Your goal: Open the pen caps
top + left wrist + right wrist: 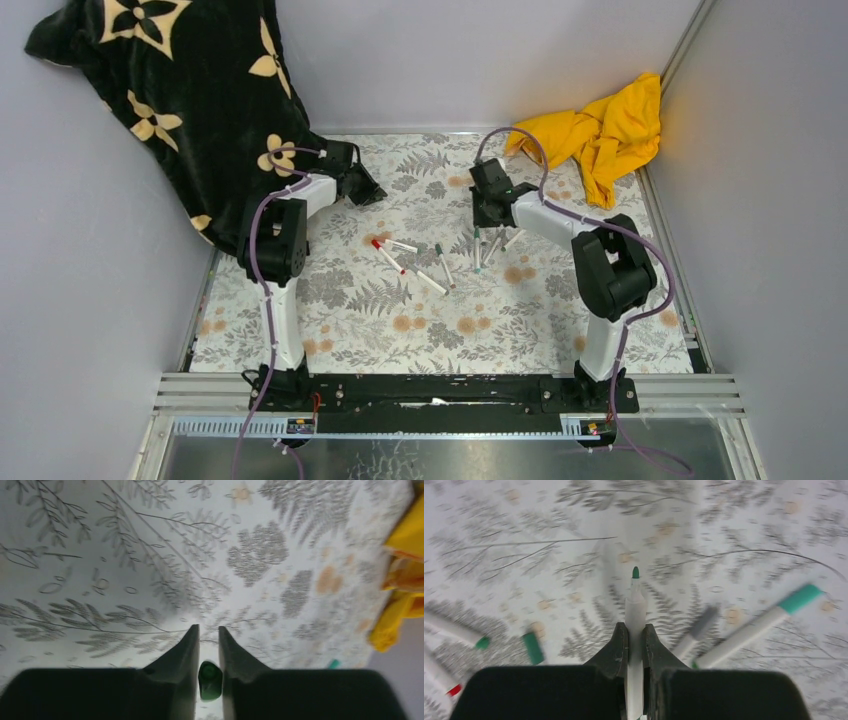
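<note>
The white pen's green tip is bare, so my right gripper needs to move outward, then across toward the blanket and down beyond the pens to release the white pen's body (pixel 636 610).
My left gripper (pixel 366 190) is at the back left by the blanket; in the left wrist view it (pixel 208 630) is shut on a dark green pen cap (pixel 210 680), held off the table. My right gripper (pixel 489 214) is shut on a white pen barrel (pixel 636 610) whose bare green tip (pixel 635 572) points away, above the table. A green-capped pen (pixel 532 647) lies on the table to its left. A pen with a teal cap (pixel 800 598) and a grey-capped pen (pixel 696 630) lie to its right. A red-capped pen (pixel 388 255) and several other pens (pixel 444 265) lie mid-table.
A black flowered blanket (pixel 190 90) hangs over the back left corner. A yellow cloth (pixel 600 130) lies at the back right and shows in the left wrist view (pixel 400 580). Grey walls close in the leaf-patterned table (pixel 400 330) on three sides.
</note>
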Motion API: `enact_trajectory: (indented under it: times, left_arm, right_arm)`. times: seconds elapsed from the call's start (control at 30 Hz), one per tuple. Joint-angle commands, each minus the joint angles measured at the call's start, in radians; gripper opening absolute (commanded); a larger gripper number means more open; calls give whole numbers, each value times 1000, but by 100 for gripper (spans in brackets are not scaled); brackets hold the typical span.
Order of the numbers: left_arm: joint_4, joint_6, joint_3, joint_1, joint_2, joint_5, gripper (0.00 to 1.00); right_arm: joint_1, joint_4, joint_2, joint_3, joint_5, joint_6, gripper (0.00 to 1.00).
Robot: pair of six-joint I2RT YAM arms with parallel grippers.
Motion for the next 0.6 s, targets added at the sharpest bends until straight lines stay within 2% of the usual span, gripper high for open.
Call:
enact_trajectory:
  times: [0.0, 0.2, 0.37, 0.57]
  left_arm:
    - [-57, 177, 18, 5, 36, -79, 32]
    - [-56, 169, 24, 3, 67, -82, 41]
    - [-54, 164, 14, 4, 61, -87, 51]
    - [-21, 141, -22, 3, -1, -92, 55]
  right_arm:
    - [-65, -76, -6, 68, 154, 28, 0]
    - [-147, -115, 21, 92, 199, 41, 0]
    - [-190, -144, 110, 188, 220, 21, 0]
    - [-227, -164, 190, 308, 191, -29, 0]
